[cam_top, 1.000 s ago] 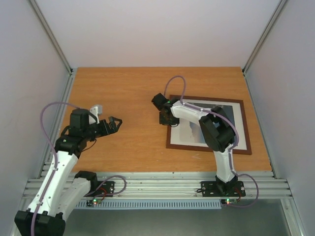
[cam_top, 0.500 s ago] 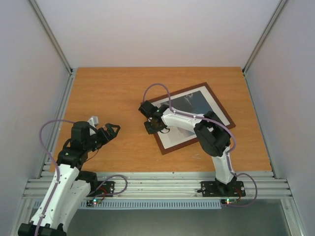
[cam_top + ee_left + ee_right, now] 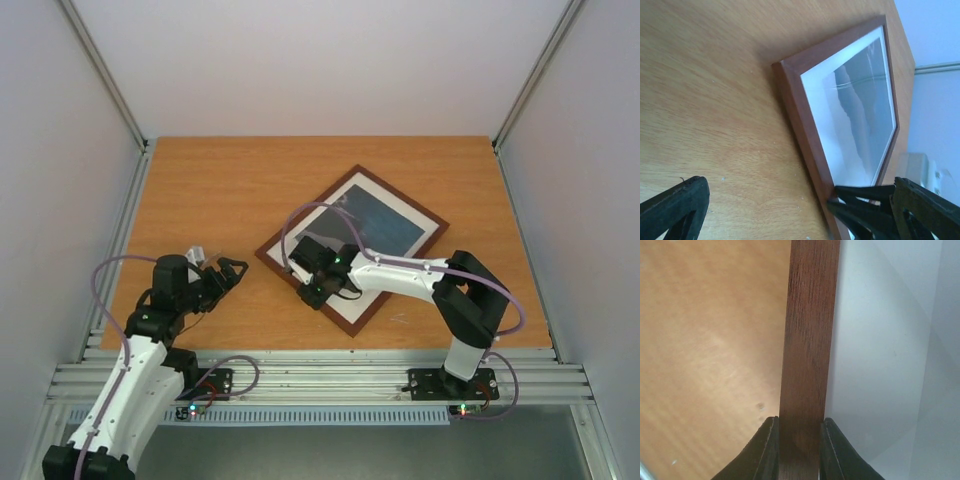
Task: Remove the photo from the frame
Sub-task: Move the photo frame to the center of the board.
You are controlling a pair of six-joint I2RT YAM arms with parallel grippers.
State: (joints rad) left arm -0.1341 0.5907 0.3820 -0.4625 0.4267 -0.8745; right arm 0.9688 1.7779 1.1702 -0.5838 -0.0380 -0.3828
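My right gripper should next pull back, swing the held bar of the frame over the bare part of the table behind my gripper and let it go there.
The frame (image 3: 285, 238), thin and dark reddish-brown, lies flat and turned diagonally on the middle of the table. The photo (image 3: 385, 215) sits inside it, dark blue toward the far side, with a pale border around it. My right gripper (image 3: 315, 286) is shut on the frame's near-left rail. In the right wrist view both fingers (image 3: 765, 452) press the brown rail (image 3: 807, 340) from either side. My left gripper (image 3: 230, 271) hovers open to the left of the frame, apart from it. The left wrist view shows the frame's corner (image 3: 785, 70) and the photo (image 3: 865, 100).
The orange-brown wooden table (image 3: 230, 190) is walled by white panels on three sides. A metal rail (image 3: 320, 375) with both arm bases runs along its near edge. The right arm's elbow (image 3: 475, 290) stands over the table's near right part.
The right gripper has dragged the frame left and nearer, turning it counter-clockwise from square to diagonal. The left arm has moved down, gripper still open.
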